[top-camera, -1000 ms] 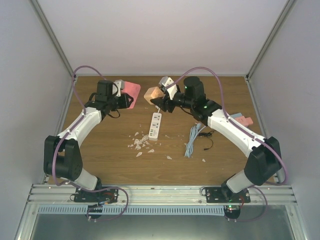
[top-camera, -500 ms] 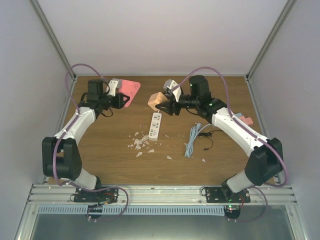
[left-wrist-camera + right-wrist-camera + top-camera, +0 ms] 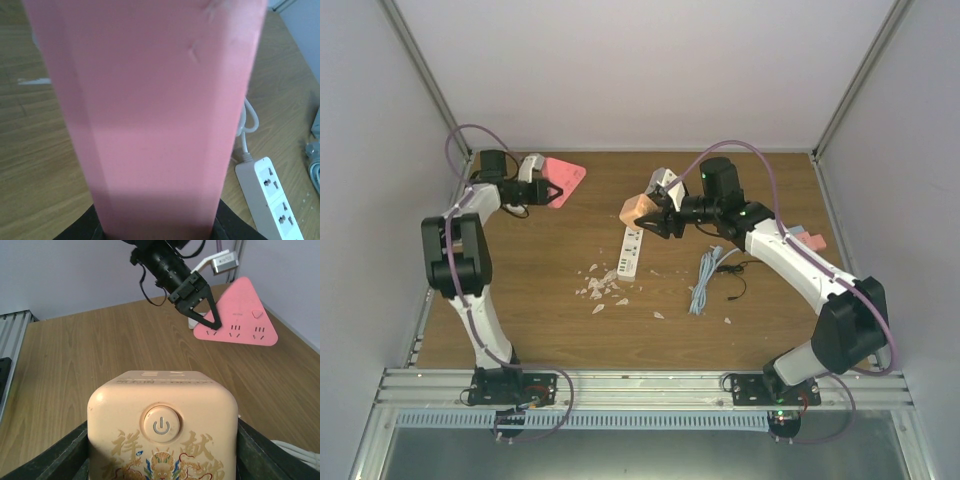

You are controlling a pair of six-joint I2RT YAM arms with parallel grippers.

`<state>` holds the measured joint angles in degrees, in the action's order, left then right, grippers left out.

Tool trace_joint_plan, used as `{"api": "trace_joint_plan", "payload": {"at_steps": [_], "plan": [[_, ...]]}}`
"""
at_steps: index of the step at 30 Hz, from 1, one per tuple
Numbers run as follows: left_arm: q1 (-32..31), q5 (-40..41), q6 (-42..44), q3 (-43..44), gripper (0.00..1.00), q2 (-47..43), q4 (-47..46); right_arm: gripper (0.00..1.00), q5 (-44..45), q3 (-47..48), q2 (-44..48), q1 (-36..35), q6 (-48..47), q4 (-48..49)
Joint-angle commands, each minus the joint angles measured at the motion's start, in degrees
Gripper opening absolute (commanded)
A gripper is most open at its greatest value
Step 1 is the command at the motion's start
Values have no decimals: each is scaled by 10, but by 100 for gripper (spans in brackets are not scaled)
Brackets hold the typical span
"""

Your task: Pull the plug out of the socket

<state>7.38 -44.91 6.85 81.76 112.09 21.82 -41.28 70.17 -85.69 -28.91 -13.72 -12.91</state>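
My left gripper moves down toward the bare tabletop beneath the flat pink triangular socket [image 3: 562, 179] next and releases it there, as it still hangs above open wood.
My left gripper [image 3: 542, 185] is at the far left back, shut on a flat pink triangular socket [image 3: 562, 179] held above the table. That pink socket fills the left wrist view [image 3: 150, 115], with my dark fingers just showing at the bottom edge. My right gripper [image 3: 648, 216] is shut on a cream cube socket [image 3: 636, 209] with a power button, held above the back end of the white power strip [image 3: 631, 250]. In the right wrist view the cube [image 3: 162, 430] sits between my fingers. The pink socket [image 3: 237, 320] and the left gripper [image 3: 200, 302] are well apart from it.
The white power strip also shows in the left wrist view [image 3: 272, 202], with its white cord. A coiled grey cable [image 3: 704, 281] and a thin black cable [image 3: 735, 280] lie to the right. White scraps [image 3: 600, 288] lie mid-table. Small pink and blue items [image 3: 807, 240] sit near the right edge.
My left arm has swung left and back, carrying the pink socket away. My right gripper has moved slightly nearer with the cube. The gap between the two has widened.
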Motion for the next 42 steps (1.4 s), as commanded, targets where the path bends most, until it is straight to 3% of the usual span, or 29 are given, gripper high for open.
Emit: {"api": "trace_joint_plan", "payload": {"at_steps": [1, 10, 16, 23, 30, 37, 42], "plan": [[13, -84, 21, 64, 5, 66, 43, 1, -20, -2, 9, 3, -7, 12], [18, -84, 16, 112, 17, 140, 67, 1, -24, -1, -3, 3, -6, 16], [22, -77, 8, 125, 46, 155, 80, 1, -23, 2, -5, 3, -7, 15], [29, -8, 12, 136, 76, 129, 111, 1, -16, 13, -4, 2, -15, 5], [41, 41, 29, 62, 98, 13, 69, 2, 0, 18, -7, 2, -5, 12], [22, 39, 117, -22, 99, -148, 45, 2, 4, 20, -17, 2, 70, 56], [-37, 33, 194, -111, 99, -291, -3, 2, 7, 42, -25, 3, 124, 71]]}}
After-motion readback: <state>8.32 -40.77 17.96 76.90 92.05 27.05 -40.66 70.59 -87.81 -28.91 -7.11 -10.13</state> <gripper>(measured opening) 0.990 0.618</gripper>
